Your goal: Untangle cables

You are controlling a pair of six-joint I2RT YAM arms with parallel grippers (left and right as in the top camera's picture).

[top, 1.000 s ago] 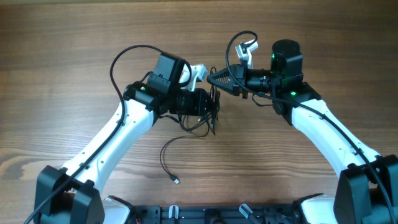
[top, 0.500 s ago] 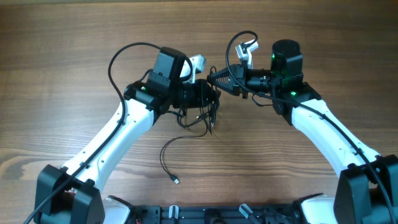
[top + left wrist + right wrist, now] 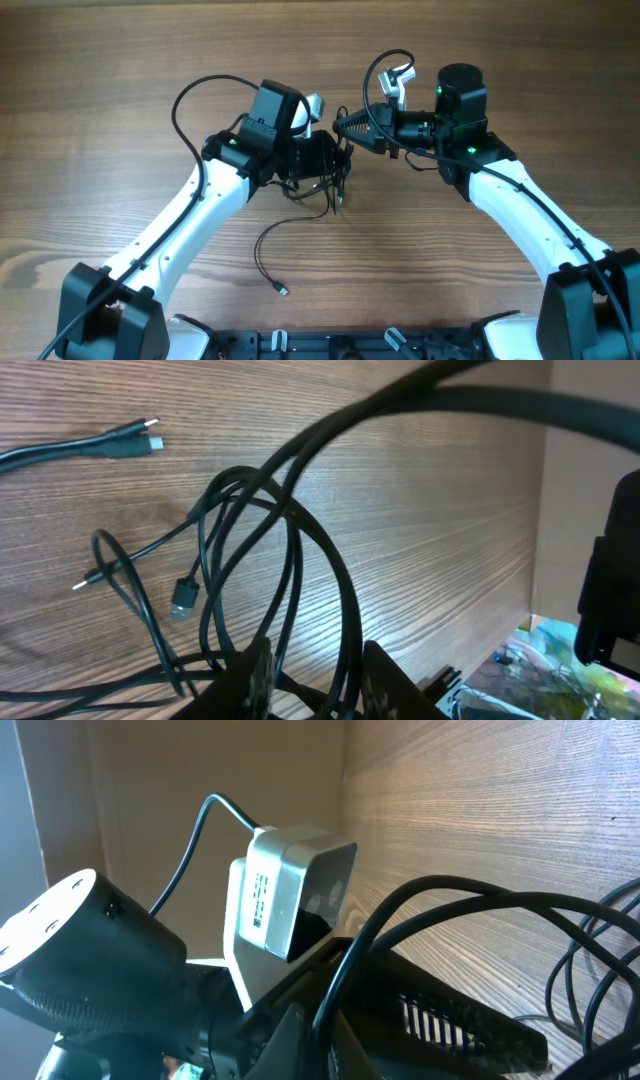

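The tangle hangs bunched between my two grippers. My right gripper will next pull its cord to the right in the overhead view over bare wood and let it go.
The cables (image 3: 322, 190) are thin black cords hanging in a loose tangle between my two grippers, above the wooden table (image 3: 120, 70). My left gripper (image 3: 337, 157) is part open around several cords of the tangle; in the left wrist view the cables (image 3: 290, 550) run up between its jaws (image 3: 312, 680). My right gripper (image 3: 342, 124) is shut on one cord just beyond the left one. That cord (image 3: 450, 900) passes between the jaws (image 3: 340, 1020) in the right wrist view. One cord end (image 3: 265, 250) trails towards the front, ending in a small plug (image 3: 282, 290).
Small plugs hang from the tangle above the wood: a flat connector (image 3: 150, 435), a small plug (image 3: 183, 598) and a thin jack tip (image 3: 85, 582). The left arm's white wrist camera (image 3: 290, 900) sits close to my right gripper. The thicker arm cable (image 3: 200, 95) loops at the left.
My left gripper has moved slightly towards the far side with the tangle, drawing the hanging cords up a little. The right arm has stayed still.
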